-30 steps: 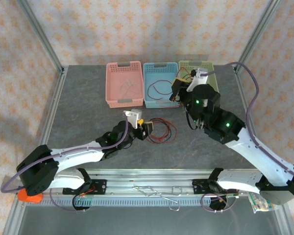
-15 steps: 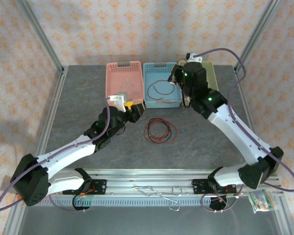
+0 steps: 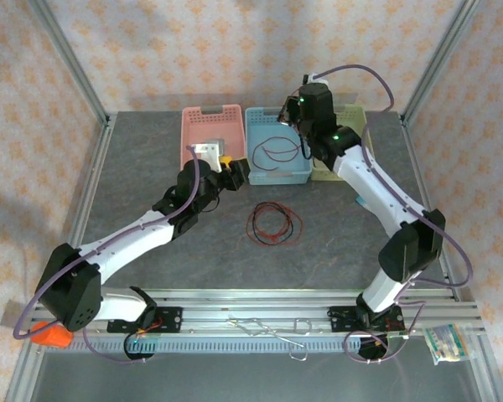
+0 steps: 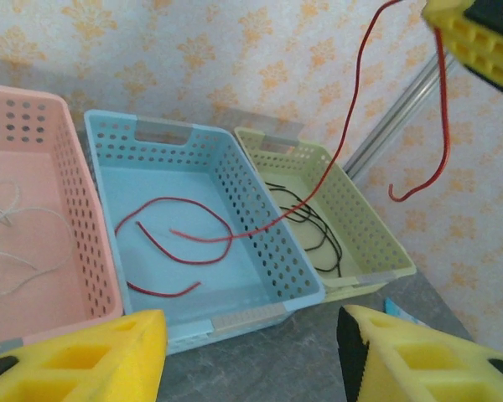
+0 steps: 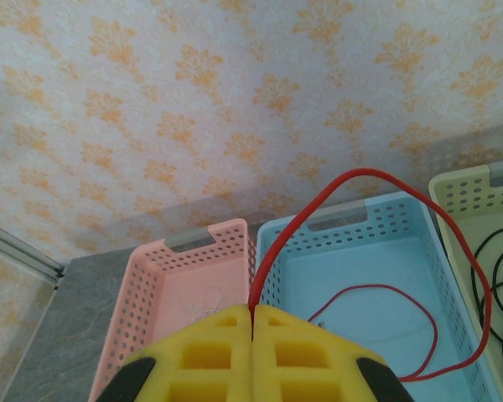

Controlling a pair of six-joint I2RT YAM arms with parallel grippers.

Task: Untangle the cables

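The right gripper lowers its fingers toward the blue basket's edge by the pink basket next and releases the red cable where its coils lie. The blue basket's bottom lies below.
My right gripper (image 5: 252, 314) is shut on a red cable (image 5: 356, 172) that arcs up from the pads and drops into the blue basket (image 5: 377, 219). From above, the right gripper (image 3: 292, 117) hangs over the back of that basket (image 3: 257, 173). My left gripper (image 4: 250, 345) is open with nothing between its fingers, high over the table in front of the blue basket (image 4: 235, 314); from above it (image 3: 239, 173) sits by the pink basket's front corner. A tangle of red and black cables (image 3: 272, 224) lies mid-table. White cable (image 4: 4, 209) is in the pink basket, black cable (image 4: 314, 222) in the green one.
Pink (image 3: 189, 151), blue and green (image 3: 359, 126) baskets stand side by side at the back of the table. Metal frame posts (image 3: 71, 59) rise at the back corners. A small blue scrap (image 3: 360, 201) lies in front of the green basket.
My left gripper has left the tangle and moved back-left to the baskets. My right arm has swung back and left over the blue basket, carrying the red cable.
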